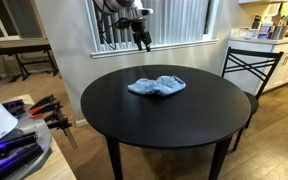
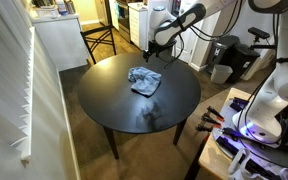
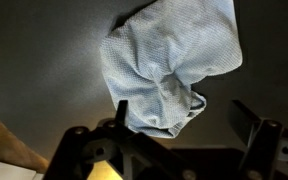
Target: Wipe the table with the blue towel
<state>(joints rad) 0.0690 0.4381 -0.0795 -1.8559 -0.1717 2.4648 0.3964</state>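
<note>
My gripper moves outward and down onto the raised fold at the towel's middle (image 1: 159,85) (image 3: 171,80) next, since the towel bunches up there between flatter, spread-out parts.
The blue towel (image 1: 156,86) lies crumpled near the middle of the round black table (image 1: 104,105); it also shows in an exterior view (image 2: 145,80) and fills the top of the wrist view (image 3: 172,70). My gripper (image 1: 141,43) hangs above the table's far edge, well above the towel and apart from it. In the wrist view the two fingers (image 3: 184,118) are spread wide with nothing between them; the towel's lower edge lies between and beyond them on the table.
A black metal chair (image 1: 250,70) stands at the table's side. A window with blinds (image 1: 174,20) is behind the arm. Clamps and equipment (image 1: 44,110) sit on a stand beside the table. A kitchen counter (image 1: 274,35) is at the back.
</note>
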